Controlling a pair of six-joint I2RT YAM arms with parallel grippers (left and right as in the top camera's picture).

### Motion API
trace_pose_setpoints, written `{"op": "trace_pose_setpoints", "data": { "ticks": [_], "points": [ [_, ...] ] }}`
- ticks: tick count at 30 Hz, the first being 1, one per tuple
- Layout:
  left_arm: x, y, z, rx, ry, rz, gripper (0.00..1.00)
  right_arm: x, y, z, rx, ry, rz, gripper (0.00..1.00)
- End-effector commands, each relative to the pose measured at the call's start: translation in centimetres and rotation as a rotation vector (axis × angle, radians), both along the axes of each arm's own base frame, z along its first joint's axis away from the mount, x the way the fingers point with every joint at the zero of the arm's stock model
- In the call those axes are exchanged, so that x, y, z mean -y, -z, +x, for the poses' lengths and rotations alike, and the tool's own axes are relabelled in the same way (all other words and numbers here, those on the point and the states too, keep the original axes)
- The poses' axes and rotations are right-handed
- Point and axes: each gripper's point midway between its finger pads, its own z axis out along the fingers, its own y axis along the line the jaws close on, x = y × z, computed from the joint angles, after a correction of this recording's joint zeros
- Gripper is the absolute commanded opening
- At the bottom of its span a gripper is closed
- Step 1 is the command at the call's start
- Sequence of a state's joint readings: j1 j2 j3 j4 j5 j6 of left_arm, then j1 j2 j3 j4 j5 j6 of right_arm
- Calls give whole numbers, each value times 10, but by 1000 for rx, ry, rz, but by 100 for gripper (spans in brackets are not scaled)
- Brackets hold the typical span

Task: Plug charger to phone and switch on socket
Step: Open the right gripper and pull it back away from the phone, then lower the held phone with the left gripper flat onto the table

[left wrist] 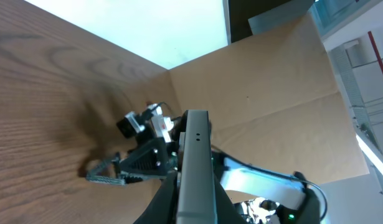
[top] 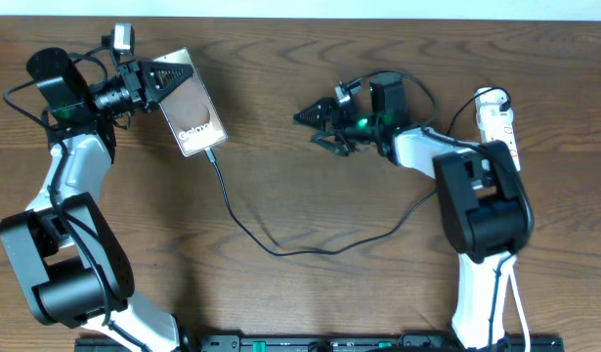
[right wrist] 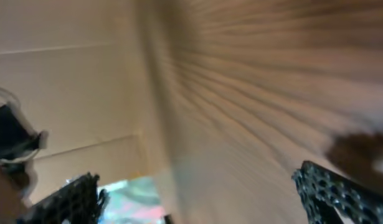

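Note:
The black charger cable is already plugged in, so the robot's left gripper should next move down and back and let go of the phone (top: 194, 106) on the bare tabletop beside that cable.
The phone (top: 194, 106) is tilted at the upper left of the table, with a brownish picture and white lettering. My left gripper (top: 168, 78) is shut on its top edge; in the left wrist view the phone's grey edge (left wrist: 196, 168) stands between the fingers. The black charger cable (top: 280, 249) is plugged into the phone's lower end (top: 211, 154) and runs across the table toward the right arm. My right gripper (top: 315, 127) is open and empty at the table's middle; its fingers (right wrist: 203, 199) are spread wide in the blurred right wrist view. The white socket (top: 497, 122) lies at the far right.
The right arm's elbow and base (top: 481, 210) stand in front of the socket. The right gripper also shows in the left wrist view (left wrist: 126, 171). Cardboard walls stand at the sides of the table, and a white one behind it. A black rail (top: 310, 342) runs along the front edge.

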State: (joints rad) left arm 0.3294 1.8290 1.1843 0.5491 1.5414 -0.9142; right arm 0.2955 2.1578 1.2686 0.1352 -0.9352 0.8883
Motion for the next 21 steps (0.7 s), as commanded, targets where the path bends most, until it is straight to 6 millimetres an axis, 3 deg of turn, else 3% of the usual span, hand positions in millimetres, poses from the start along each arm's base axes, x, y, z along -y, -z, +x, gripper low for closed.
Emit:
{"op": "trace_pose_setpoints", "data": {
  "ticks": [1, 7, 13, 21],
  "points": [
    [2, -10, -5, 49, 29, 13, 7, 21, -58, 17, 334, 44, -204, 99],
    [8, 4, -7, 42, 27, 16, 7, 88, -93, 3, 362, 229, -579, 99],
    [22, 47, -13, -37, -19, 20, 7, 143, -114, -22, 308, 380, -811, 99],
    [39, 112, -27, -201, -88, 62, 7, 151, -109, -36, 261, 367, -855, 99]
  ]
}}
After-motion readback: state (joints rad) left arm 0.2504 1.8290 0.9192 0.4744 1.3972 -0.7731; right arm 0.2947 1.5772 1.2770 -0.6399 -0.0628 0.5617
